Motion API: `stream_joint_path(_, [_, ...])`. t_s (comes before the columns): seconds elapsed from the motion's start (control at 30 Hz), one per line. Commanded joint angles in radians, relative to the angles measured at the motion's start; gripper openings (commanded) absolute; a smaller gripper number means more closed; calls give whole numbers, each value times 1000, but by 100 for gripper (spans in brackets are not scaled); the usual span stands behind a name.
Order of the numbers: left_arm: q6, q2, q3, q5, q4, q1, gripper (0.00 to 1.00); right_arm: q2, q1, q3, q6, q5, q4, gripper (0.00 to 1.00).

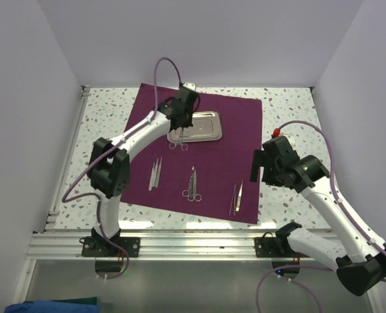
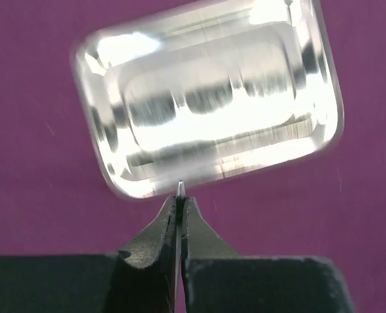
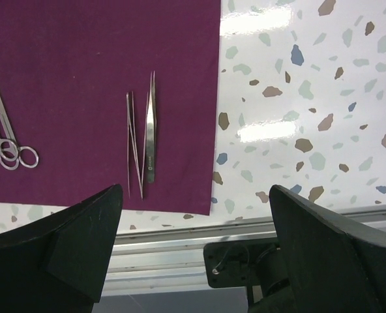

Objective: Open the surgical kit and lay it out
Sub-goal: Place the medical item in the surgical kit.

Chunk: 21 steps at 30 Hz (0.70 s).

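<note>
My left gripper is above the spot on the cloth beside the lying scissors (image 1: 192, 185), and that spot is nearer my base. It will move back and down next to release the instrument (image 1: 178, 145) there.
The dark purple cloth (image 1: 232, 130) lies spread flat on the table. The shiny steel tray (image 1: 203, 127) sits on its far part and takes up the upper middle of the left wrist view (image 2: 206, 98), with cloth around it. My left gripper (image 1: 177, 130) hangs over the tray's near left edge, shut on a thin scissor-like instrument (image 1: 178, 145); its steel tip (image 2: 180, 188) shows between the closed fingers (image 2: 199, 228). Two tweezers (image 1: 155, 173), scissors (image 1: 192, 185) and more tweezers (image 1: 237, 197) lie on the cloth's near half. My right gripper (image 1: 254, 168) is open and empty, above the cloth's right edge near those tweezers (image 3: 145, 134).
The speckled tabletop (image 1: 291, 117) shows around the cloth. An aluminium rail (image 1: 193, 244) runs along the near edge, also in the right wrist view (image 3: 167, 251). White walls enclose the left, back and right. The lying scissors show at the right wrist view's left edge (image 3: 4, 130).
</note>
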Motion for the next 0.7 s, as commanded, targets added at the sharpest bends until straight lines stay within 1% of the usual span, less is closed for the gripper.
stream_joint_path(0.0, [-103,-172,-253,-29,87,-124,0,-8,-4,-16,-31,-40,40,98])
stream_joint_path(0.03, [-152,-198,-305,-29,99,-143,0,-7,-4,-21,-38,-45,41,98])
stream_joint_path(0.07, [-181,-221,-402,-35,126,-161,0,-7,-3,-24,-44,-54,43,98])
stream_joint_path(0.1, [-207,-258,-444,-30,142,-178,0,-7,-3,-25,-53,-55,46,98])
stream_joint_path(0.17, [-280,-283,-534,-24,179,-222,0,-7,-3,-27,-62,-66,49,98])
stream_joint_path(0.27, [-335,-287,-579,-27,196,-265,0,-3,-3,-24,-76,-80,54,98])
stream_joint_path(0.4, [-381,-231,-573,-44,193,-284,0,3,-3,-15,-87,-86,48,98])
stream_joint_path(0.43, [-401,-218,-568,-47,185,-285,3,3,-3,-10,-88,-88,48,98])
stream_joint_path(0.47, [-413,-211,-551,-49,162,-285,13,1,-3,-7,-90,-89,46,98])
stream_joint_path(0.5, [-424,-197,-542,-49,148,-287,39,-9,-3,-4,-96,-92,46,98])
stream_joint_path(0.53, [-436,-195,-533,-55,138,-289,47,-17,-4,1,-99,-103,46,98])
stream_joint_path(0.57, [-438,-195,-518,-59,125,-292,61,-31,-4,2,-104,-110,54,98])
stream_joint_path(0.6, [-438,-204,-510,-73,119,-295,79,-46,-3,1,-104,-123,80,98])
stream_joint_path(0.63, [-435,-212,-502,-85,115,-296,82,-78,-3,2,-104,-135,86,98])
stream_joint_path(0.67, [-433,-224,-490,-95,105,-298,84,-94,-3,7,-102,-140,95,98])
